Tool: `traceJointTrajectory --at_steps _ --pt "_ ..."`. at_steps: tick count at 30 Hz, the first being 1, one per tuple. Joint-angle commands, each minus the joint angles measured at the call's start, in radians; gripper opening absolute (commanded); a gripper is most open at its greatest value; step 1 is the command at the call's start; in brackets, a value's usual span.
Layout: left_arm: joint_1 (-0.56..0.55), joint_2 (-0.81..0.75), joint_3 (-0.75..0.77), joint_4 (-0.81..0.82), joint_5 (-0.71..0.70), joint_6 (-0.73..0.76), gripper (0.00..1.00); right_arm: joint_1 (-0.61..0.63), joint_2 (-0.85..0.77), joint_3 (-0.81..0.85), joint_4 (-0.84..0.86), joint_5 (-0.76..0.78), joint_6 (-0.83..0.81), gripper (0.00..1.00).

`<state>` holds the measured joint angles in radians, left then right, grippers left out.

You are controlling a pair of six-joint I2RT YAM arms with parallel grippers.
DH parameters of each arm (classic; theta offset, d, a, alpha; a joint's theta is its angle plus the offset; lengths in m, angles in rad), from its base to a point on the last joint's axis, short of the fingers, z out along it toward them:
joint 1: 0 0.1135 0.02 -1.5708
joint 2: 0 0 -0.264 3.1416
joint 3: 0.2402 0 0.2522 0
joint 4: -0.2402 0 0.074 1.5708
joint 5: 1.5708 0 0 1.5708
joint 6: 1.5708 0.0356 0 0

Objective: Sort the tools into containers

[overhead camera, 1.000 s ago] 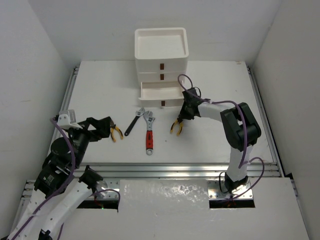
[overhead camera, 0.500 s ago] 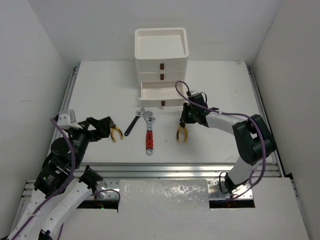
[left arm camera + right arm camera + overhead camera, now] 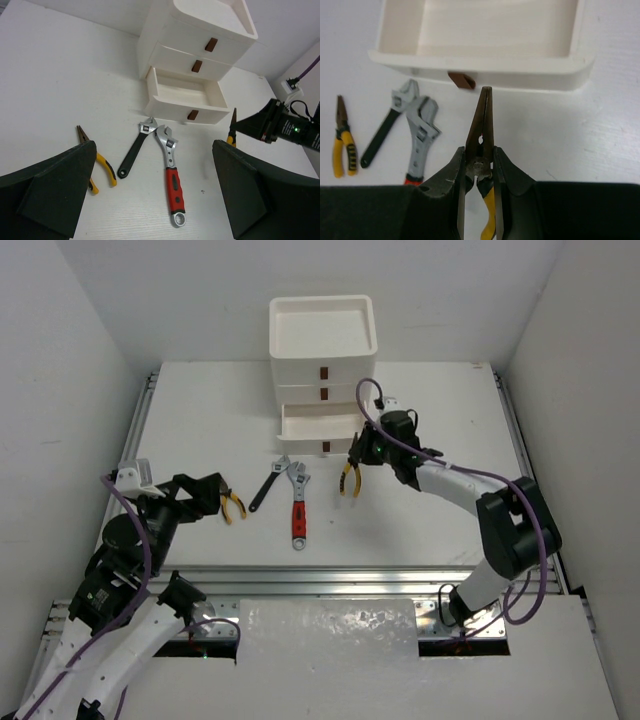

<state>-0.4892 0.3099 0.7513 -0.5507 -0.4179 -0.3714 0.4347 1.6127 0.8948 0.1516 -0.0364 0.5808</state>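
Observation:
The right gripper turns and moves over the open drawer (image 3: 320,423) (image 3: 492,30) next and releases the pliers, since the drawer lies outward and to its left in the top view.
My right gripper (image 3: 480,167) is shut on yellow-handled pliers (image 3: 484,117), held above the table with the nose pointing at the open bottom drawer (image 3: 480,35) of the white containers (image 3: 322,370). In the top view these pliers (image 3: 348,480) hang just in front of the drawer, near its right end. On the table lie a red-handled wrench (image 3: 298,508), a black-handled wrench (image 3: 264,488) and a second pair of yellow pliers (image 3: 233,506). My left gripper (image 3: 152,187) is open and empty, hovering near the table's left side, close to those lying pliers (image 3: 95,167).
The top tray (image 3: 322,325) of the stack is empty, and the two upper drawers (image 3: 200,57) are shut. Metal rails (image 3: 350,580) run along the table's near edge. White walls enclose the table on three sides.
The right gripper, still holding the pliers, rose higher above the table and shifted slightly. The left arm has not moved.

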Motion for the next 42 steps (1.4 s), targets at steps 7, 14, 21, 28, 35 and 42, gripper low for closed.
traceJointTrajectory --at_steps 7,14,21,28,35,42 --pt "0.012 0.014 -0.001 0.026 -0.001 0.006 1.0 0.007 0.185 0.373 0.036 0.156 0.364 0.0" --pt "0.012 0.021 -0.001 0.028 0.01 0.009 1.0 0.007 0.389 0.581 -0.038 0.271 0.688 0.0" --pt "0.011 0.021 -0.003 0.029 0.013 0.009 1.0 0.012 0.486 0.648 -0.001 0.363 0.765 0.08" --pt "0.012 0.044 -0.003 0.031 0.008 0.005 1.0 0.007 0.489 0.68 0.013 0.305 0.642 0.67" --pt "0.011 0.167 0.034 -0.04 -0.019 -0.079 1.0 0.01 0.377 0.698 -0.043 0.159 0.501 0.99" --pt "0.017 0.417 0.003 -0.087 -0.119 -0.392 1.0 0.102 0.016 0.425 -0.288 0.08 0.118 0.99"
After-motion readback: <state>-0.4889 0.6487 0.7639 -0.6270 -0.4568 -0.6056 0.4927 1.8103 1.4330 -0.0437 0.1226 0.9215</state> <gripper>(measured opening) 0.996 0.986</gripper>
